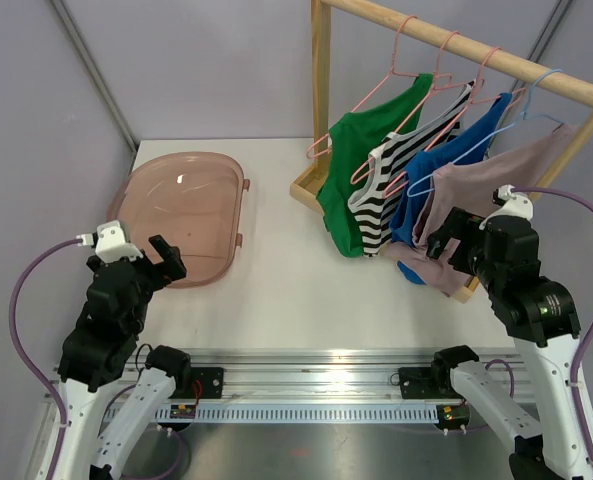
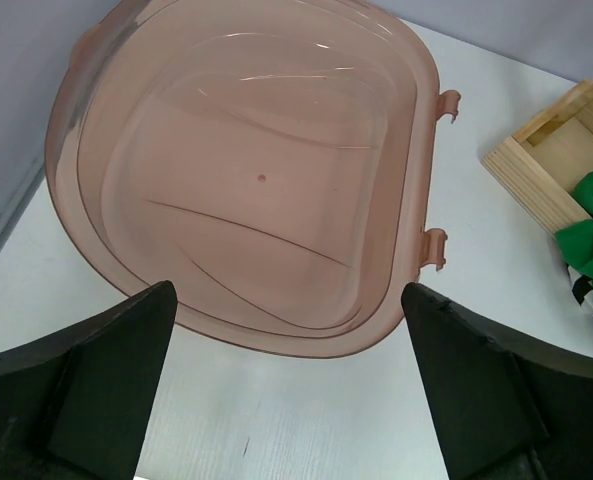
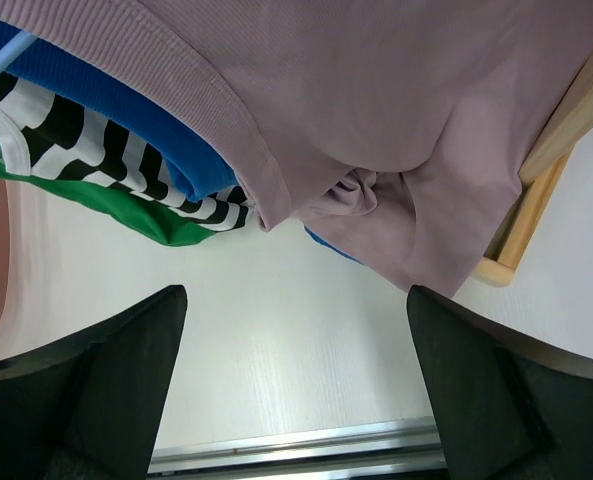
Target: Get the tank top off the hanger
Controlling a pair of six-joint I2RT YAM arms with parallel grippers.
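I will raise my right gripper outward next and tilt it up to the light blue hanger's sloping arm (image 1: 493,136) below the hanger's hook, because that arm is bare above the mauve top.
Several tank tops hang on hangers from a wooden rack (image 1: 322,90): green (image 1: 361,150), black-and-white striped (image 1: 396,175), blue (image 1: 446,165) and mauve (image 1: 496,180), the mauve one nearest on a light blue hanger (image 1: 536,95). In the right wrist view the mauve top (image 3: 396,110) fills the upper frame, with the blue (image 3: 96,90), striped (image 3: 96,150) and green (image 3: 146,220) hems to its left. My right gripper (image 1: 438,240) (image 3: 296,380) is open just in front of the mauve top's hem, holding nothing. My left gripper (image 1: 164,258) (image 2: 288,370) is open and empty at the near rim of the basin.
A translucent pink basin (image 1: 181,215) (image 2: 256,170) lies on the white table at the left. The rack's wooden base (image 2: 546,165) (image 3: 536,190) stands at the back right. A metal rail (image 1: 316,385) runs along the near edge.
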